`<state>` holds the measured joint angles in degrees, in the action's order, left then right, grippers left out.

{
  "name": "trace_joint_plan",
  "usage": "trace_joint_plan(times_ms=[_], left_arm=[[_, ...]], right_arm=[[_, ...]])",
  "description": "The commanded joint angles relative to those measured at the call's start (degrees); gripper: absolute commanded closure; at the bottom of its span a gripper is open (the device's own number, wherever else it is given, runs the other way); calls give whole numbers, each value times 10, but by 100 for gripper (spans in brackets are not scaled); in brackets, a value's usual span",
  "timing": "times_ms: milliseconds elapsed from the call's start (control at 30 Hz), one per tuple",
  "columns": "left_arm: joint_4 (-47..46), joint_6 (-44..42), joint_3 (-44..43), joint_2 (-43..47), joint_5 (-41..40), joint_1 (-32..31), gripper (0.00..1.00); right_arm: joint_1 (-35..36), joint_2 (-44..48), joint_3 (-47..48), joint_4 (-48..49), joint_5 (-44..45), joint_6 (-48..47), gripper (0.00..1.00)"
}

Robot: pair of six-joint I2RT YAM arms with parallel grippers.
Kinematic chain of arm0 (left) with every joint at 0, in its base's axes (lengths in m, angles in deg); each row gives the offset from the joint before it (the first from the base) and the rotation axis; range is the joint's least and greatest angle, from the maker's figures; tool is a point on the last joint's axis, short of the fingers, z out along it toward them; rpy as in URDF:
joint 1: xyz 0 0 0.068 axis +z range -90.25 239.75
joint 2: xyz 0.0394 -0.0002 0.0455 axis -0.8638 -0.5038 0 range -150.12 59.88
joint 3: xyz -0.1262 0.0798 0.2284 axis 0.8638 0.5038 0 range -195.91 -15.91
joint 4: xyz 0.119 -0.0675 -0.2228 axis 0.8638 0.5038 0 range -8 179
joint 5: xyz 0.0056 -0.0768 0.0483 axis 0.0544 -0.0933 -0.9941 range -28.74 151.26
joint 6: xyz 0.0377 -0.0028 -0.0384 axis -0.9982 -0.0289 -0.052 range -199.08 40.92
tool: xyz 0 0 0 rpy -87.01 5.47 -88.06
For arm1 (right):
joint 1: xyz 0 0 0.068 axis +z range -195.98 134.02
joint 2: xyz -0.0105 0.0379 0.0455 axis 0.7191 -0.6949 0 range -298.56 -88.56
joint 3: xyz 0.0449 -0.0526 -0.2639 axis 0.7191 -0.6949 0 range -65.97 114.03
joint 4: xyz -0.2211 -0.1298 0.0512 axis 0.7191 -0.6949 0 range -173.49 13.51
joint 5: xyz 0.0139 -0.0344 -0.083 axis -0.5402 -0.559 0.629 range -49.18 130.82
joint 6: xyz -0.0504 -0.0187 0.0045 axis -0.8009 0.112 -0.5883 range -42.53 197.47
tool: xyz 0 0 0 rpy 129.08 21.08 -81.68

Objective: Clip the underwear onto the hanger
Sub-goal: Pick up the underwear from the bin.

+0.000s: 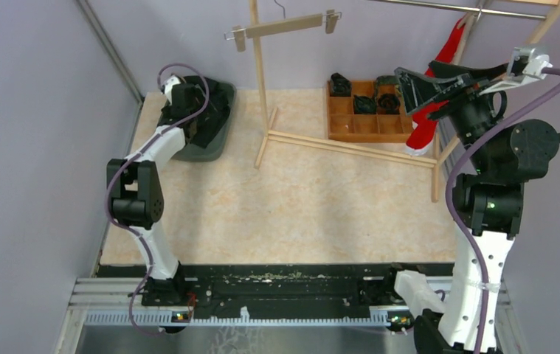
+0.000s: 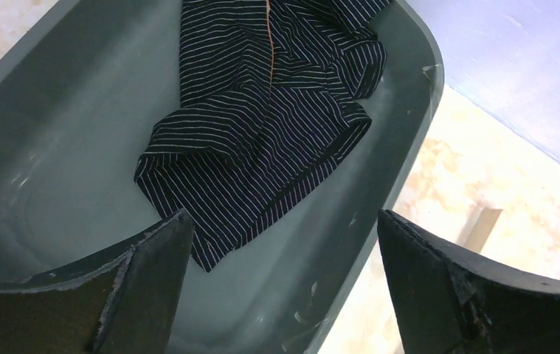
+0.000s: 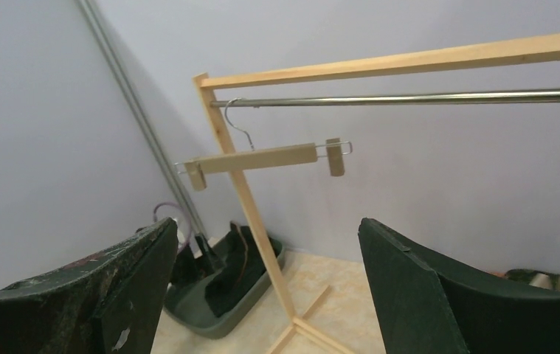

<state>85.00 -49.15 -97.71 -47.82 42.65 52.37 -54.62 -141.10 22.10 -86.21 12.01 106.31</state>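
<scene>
The cloth fold beside the orange line is beyond my left gripper's open fingers, so the gripper will move down and outward into the tub (image 2: 55, 162) next, to that fold.
Dark striped cloth (image 2: 262, 125) lies crumpled in a grey-green tub (image 2: 55, 162) at the table's far left (image 1: 214, 144). My left gripper (image 2: 280, 243) is open and empty, hovering over the tub's near end just short of the cloth; it shows in the top view (image 1: 188, 110). A wooden clip hanger (image 1: 284, 27) hangs from the metal rail of a wooden rack, also seen in the right wrist view (image 3: 262, 158). My right gripper (image 1: 409, 88) is open and empty, raised at the far right and facing the hanger (image 3: 265, 243).
The rack's wooden post (image 1: 261, 74) and floor bars (image 1: 350, 146) cross the middle back. A wooden compartment box (image 1: 361, 110) with dark rolled items stands behind them. A red garment (image 1: 428, 125) hangs on the right. Purple walls enclose the table.
</scene>
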Motion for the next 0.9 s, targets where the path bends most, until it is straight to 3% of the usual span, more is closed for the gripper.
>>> trace_joint_plan(times_ms=[0,433,867], left_arm=[[-20,-12,-34,-11,-3,8,2],[15,-30,-143,-120,24,30,2],[57,-40,-268,-238,3,65,2]], right_arm=[[38,-35,28,7,-29,4,9],[302,-200,161,-122,152,-130,7],[403,-263,155,-117,216,-162,7]])
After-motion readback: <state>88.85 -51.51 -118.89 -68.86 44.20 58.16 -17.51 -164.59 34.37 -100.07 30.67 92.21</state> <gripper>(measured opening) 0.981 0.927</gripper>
